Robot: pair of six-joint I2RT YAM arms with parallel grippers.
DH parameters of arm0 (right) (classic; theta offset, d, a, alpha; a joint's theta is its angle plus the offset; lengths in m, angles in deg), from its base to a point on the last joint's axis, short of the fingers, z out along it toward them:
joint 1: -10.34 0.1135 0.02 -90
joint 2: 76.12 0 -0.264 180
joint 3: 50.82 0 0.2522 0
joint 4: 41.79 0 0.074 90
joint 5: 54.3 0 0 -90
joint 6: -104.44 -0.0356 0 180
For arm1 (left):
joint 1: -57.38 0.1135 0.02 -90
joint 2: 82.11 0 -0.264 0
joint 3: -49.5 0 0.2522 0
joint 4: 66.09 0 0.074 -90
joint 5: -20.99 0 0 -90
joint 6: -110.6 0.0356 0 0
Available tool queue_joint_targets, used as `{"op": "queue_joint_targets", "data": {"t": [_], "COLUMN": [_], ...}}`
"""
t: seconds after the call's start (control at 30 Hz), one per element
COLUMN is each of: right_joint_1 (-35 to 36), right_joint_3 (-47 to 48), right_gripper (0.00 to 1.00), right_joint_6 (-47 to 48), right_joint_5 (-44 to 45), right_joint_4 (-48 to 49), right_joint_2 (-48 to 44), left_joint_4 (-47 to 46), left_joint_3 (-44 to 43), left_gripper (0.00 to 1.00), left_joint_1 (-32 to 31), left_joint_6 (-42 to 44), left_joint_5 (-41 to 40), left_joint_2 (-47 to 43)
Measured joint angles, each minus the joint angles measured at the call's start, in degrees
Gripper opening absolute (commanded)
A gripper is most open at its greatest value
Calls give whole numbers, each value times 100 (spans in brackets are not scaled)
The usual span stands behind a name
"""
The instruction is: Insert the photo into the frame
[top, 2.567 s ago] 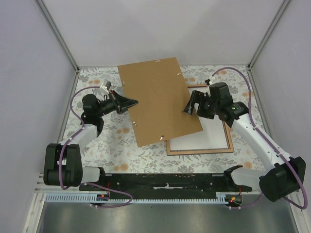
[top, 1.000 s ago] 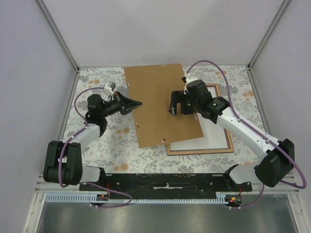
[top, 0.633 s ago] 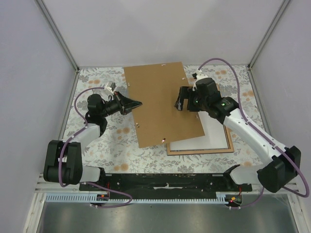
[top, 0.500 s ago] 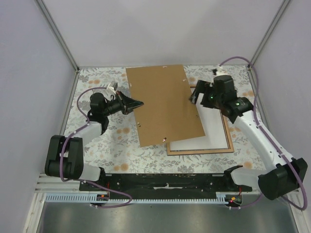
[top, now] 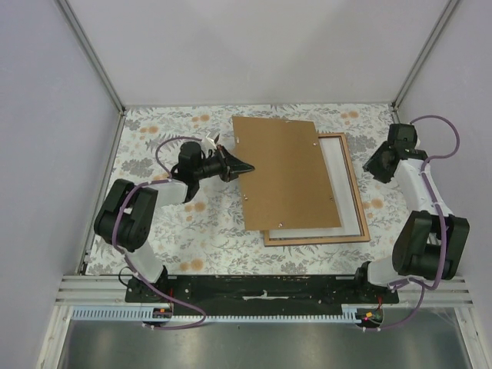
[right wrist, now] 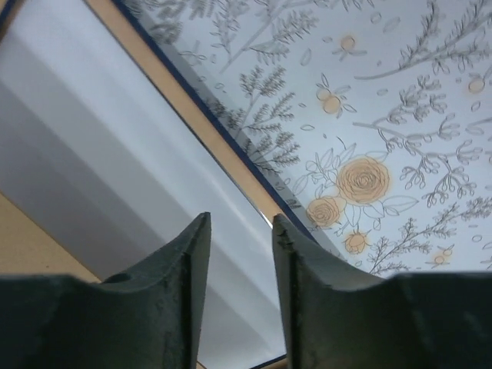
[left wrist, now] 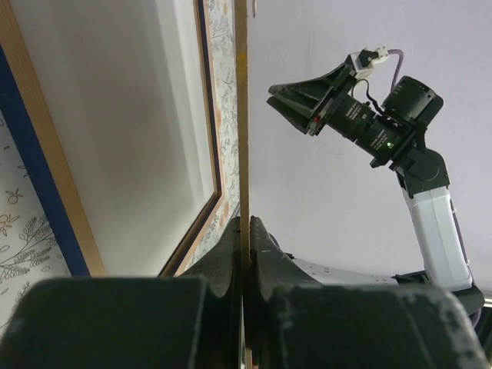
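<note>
My left gripper should next go down toward the frame's opening (top: 343, 184) below its fingers and release the backing panel (top: 284, 173), since the panel is still hovering over the frame.
The brown backing panel (top: 284, 173) lies slanted over the frame (top: 355, 192), covering most of it. My left gripper (top: 246, 167) is shut on the panel's left edge; in the left wrist view the fingers (left wrist: 244, 223) pinch the thin board (left wrist: 241, 115) edge-on. A white sheet (top: 344, 184) fills the frame's opening and looks like the photo's plain reverse; no printed side shows. My right gripper (top: 373, 169) hangs at the right, off the panel. Its jaws (right wrist: 240, 219) stand apart, empty, above the white sheet (right wrist: 92, 138) and the frame's wood-coloured edge (right wrist: 192, 108).
A floral cloth (top: 169, 223) covers the table, with grey walls on three sides. A black rail (top: 261, 288) with both arm bases runs along the near edge. The right arm (left wrist: 361, 115) shows beyond the panel in the left wrist view.
My right gripper left the panel, swung back to the far right and its jaws narrowed. The left gripper carried the panel to the right, over the frame.
</note>
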Motion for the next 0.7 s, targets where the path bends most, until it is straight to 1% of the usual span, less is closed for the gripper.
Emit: {"op": "queue_joint_targets", "data": {"t": [0.07, 0.17, 0.23, 0.47, 0.57, 0.7], "right_joint_1": [-149, -389, -511, -557, -551, -476], "right_joint_3": [-160, -356, -363, -363, -363, -448], "right_gripper": [24, 10, 6, 0, 0, 1], "right_joint_6": [-24, -76, -131, -254, -299, -332], "right_joint_5": [31, 101, 144, 201, 177, 142], "right_joint_4": [4, -17, -33, -33, -48, -33], "right_joint_2": [96, 223, 413, 1436, 1626, 1657], "left_joint_4": [-13, -15, -55, -94, -96, -98], "left_joint_3": [-94, -181, -227, -289, -289, -289], "left_gripper": [2, 2, 2, 2, 2, 2], "left_joint_1": [-105, -210, -273, -339, -339, -326], "left_joint_6": [2, 2, 2, 7, 7, 13], "left_joint_5": [-76, -144, -173, -181, -179, -146], "left_joint_2": [149, 258, 326, 417, 422, 422]}}
